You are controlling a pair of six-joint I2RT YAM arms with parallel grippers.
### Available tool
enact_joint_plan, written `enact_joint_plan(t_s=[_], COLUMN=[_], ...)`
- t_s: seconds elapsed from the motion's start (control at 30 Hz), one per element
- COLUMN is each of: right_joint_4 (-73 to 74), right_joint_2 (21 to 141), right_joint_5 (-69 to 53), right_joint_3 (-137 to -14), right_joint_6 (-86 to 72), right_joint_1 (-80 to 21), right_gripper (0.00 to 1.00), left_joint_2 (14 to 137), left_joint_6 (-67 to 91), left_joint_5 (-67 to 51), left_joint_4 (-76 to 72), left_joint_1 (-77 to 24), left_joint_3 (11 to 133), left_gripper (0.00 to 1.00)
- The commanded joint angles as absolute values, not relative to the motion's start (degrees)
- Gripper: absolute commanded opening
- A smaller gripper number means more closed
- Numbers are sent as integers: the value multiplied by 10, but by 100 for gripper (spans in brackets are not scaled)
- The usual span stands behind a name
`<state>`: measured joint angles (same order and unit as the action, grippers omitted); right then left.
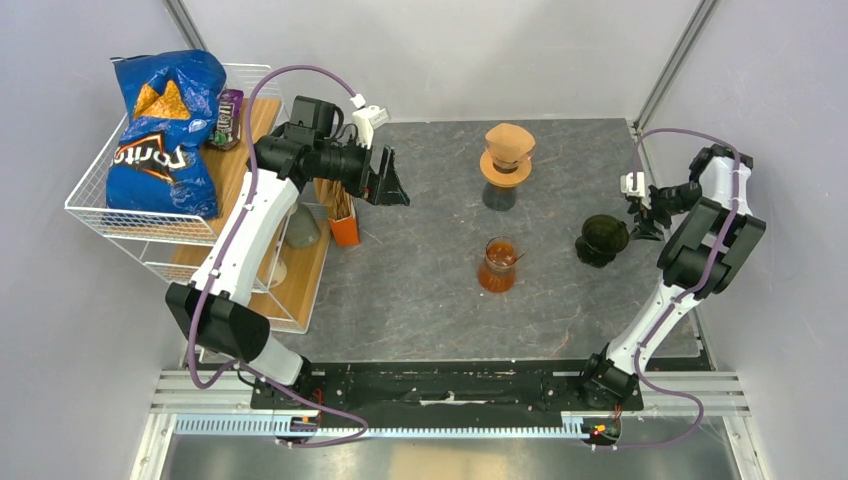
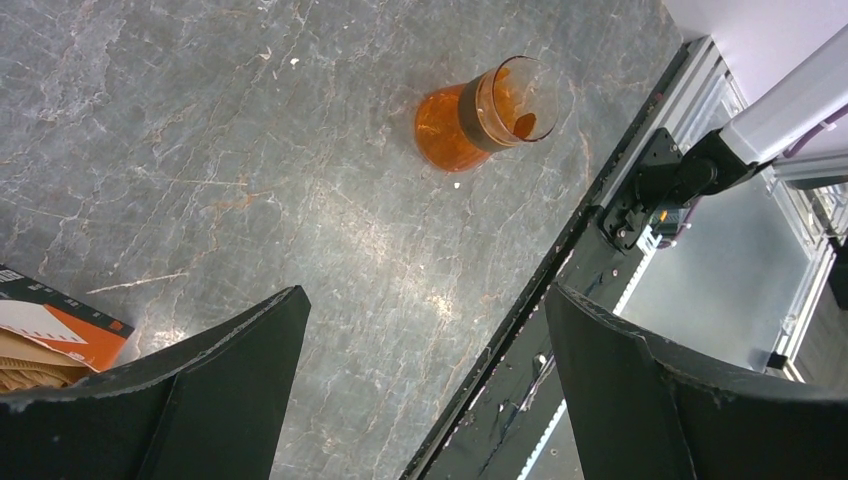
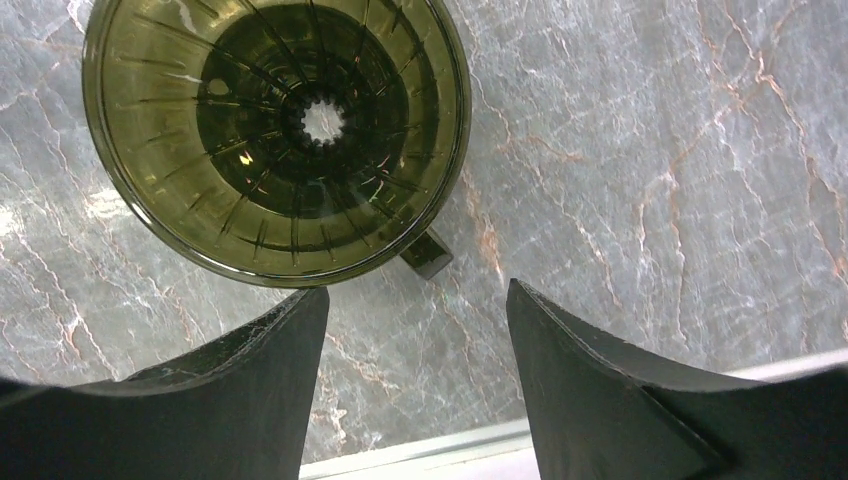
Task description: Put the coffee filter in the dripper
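Note:
The handle tab (image 1: pixel 628 230) (image 3: pixel 428 255) of the dripper comes next, so I will move my right gripper to the left in the top view until its open fingers surround it.
An orange box of brown paper coffee filters (image 1: pixel 343 222) stands at the table's left edge, beside the wooden shelf. Its corner shows in the left wrist view (image 2: pixel 62 338). A dark green glass dripper (image 1: pixel 601 238) stands at the right and is empty in the right wrist view (image 3: pixel 275 135). My left gripper (image 1: pixel 388 182) is open and empty, raised just right of the filter box; in its own view (image 2: pixel 425 292) the table and the dark front rail show between the fingers. My right gripper (image 1: pixel 643 213) is open and empty just right of the dripper, near its handle (image 3: pixel 417 288).
An orange glass carafe (image 1: pixel 498 265) stands mid-table, also in the left wrist view (image 2: pixel 485 112). An orange cone-shaped dripper (image 1: pixel 508 152) stands at the back. A white wire basket (image 1: pixel 100 205) with a Doritos bag (image 1: pixel 165 130) and a wooden shelf (image 1: pixel 300 270) are at the left.

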<state>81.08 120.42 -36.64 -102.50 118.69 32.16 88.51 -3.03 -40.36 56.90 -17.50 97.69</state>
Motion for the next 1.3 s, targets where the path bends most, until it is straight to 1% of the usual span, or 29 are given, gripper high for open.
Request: enact_joint_plan(t_s=[0.0,0.2,0.43,0.6,0.77,1.0,1.13,1.27], right_joint_4=[838,838,852,851,849,828,813,803], right_joint_2=[1213,1195,1163,1159,1169,1161,1158,1156], right_joint_5=[-381,-389,-392,-398,-388,-397,-410,-416], right_joint_3=[-1032,-1005,-957,-953,-969,-942,-938,-938], right_joint_6=[1358,1344,1365,1342,1316,1300,1280,1267], right_joint_1=[309,299,288,284,284,285,285,285], right_gripper=[74,75,76,72,65,46,41,30], left_joint_2=[885,890,889,889,892,892,893,895], left_joint_6=[-35,-36,-37,-34,-33,-32,-30,-29], left_joint_5=[-392,-392,-394,-394,-395,-390,-388,-385], left_joint_4=[557,557,557,557,557,557,558,557], left_joint_1=[-177,-177,-177,-177,-177,-177,-177,-177], left_joint_3=[995,998,998,998,998,1000,1000,1003], left_gripper=[96,97,97,96,97,97,96,97])
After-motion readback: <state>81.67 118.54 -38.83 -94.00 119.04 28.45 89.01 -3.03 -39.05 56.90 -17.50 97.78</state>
